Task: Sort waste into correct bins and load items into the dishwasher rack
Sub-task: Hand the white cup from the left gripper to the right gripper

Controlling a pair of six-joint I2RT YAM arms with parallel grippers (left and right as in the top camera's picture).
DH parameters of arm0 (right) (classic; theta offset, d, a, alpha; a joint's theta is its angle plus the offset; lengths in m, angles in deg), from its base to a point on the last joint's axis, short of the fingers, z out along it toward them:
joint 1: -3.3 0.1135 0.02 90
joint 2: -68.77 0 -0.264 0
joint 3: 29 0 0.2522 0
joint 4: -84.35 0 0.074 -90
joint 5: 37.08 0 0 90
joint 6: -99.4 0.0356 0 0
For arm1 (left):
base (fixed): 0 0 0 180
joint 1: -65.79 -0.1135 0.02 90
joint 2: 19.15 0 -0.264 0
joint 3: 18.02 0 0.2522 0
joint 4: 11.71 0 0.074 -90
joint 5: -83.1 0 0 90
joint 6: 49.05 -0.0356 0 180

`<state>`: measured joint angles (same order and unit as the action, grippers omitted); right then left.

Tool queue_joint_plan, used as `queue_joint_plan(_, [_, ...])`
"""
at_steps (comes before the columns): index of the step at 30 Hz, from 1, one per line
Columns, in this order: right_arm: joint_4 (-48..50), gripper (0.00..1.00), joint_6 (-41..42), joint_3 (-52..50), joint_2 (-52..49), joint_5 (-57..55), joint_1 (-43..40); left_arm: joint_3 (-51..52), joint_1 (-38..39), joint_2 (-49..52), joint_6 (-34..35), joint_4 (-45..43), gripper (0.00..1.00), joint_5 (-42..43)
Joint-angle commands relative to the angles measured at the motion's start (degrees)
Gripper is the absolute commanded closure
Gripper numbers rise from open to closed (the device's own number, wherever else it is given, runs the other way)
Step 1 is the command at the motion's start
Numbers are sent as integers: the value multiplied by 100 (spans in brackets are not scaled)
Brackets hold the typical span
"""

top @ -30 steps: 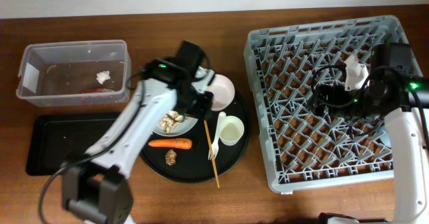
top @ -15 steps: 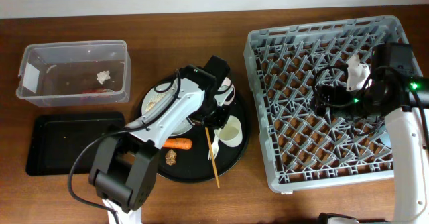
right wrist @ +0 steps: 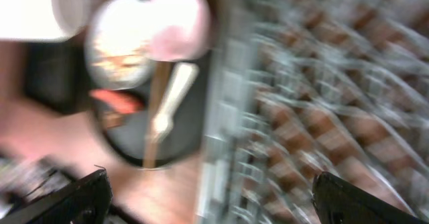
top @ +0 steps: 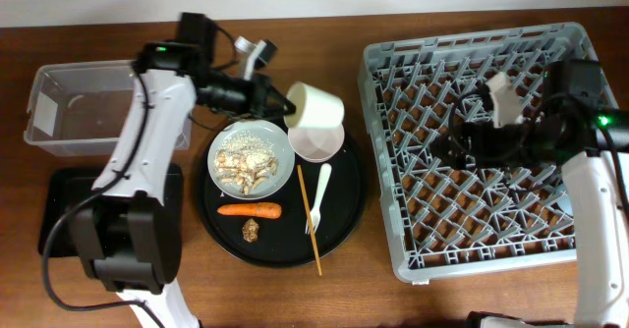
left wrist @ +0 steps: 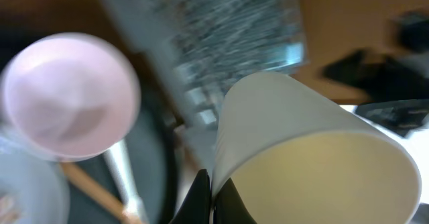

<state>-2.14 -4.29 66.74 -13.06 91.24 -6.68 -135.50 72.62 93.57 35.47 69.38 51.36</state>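
My right gripper swings toward the small whitish cup [top: 315,107] [right wrist: 41,11] next, its fingers tilting level around the cup's body, as my left gripper holds the cup's rim.
My left gripper [top: 282,100] is shut on the rim of the small whitish cup [top: 316,106], holding it tilted above the pink bowl [top: 316,143]. In the left wrist view the fingers [left wrist: 212,198] pinch the cup wall [left wrist: 295,137], with the bowl [left wrist: 70,93] below. The grey plate [top: 251,159] carries beige food scraps. The carrot [top: 249,210], brown lump [top: 250,231], white fork [top: 322,191] and chopstick [top: 312,228] lie on the round tray. My right gripper [top: 460,149] is open and empty over the dishwasher rack [top: 550,240]; its fingers [right wrist: 218,200] are spread wide. The crumpled white tissue in the clear tub is now hidden by my left arm.
The round black tray [top: 285,254] sits in the middle of the table. The clear tub [top: 69,112] is at the back left, partly covered by my left arm. The shallow black tray [top: 69,220] lies in front of it. Both wrist views are blurred.
My left gripper has taken the whitish cup off the round tray and lifted it toward the back. The left arm swung left. My right gripper shifted left over the rack.
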Motion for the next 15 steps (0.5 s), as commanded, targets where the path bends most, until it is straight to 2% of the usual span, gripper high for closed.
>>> queue_joint_plan(1, [245, 1, -1115, 107, -258, 2688, 184, -90, -129, -103, -323, -61, 100, 1821])
queue_joint_plan(3, [638, 1, -1113, 107, -400, 3056, 518, -90, -85, -103, -323, -11, 100, 2031])
queue_joint_plan(10, [1626, 1, -1088, 107, -533, 3047, 1462, -90, 367, -103, -323, 0, 100, 2146])
queue_joint_plan(15, [2131, 1, -1021, 107, -535, 3045, 1764, -90, 590, -103, -321, 57, 100, 2149])
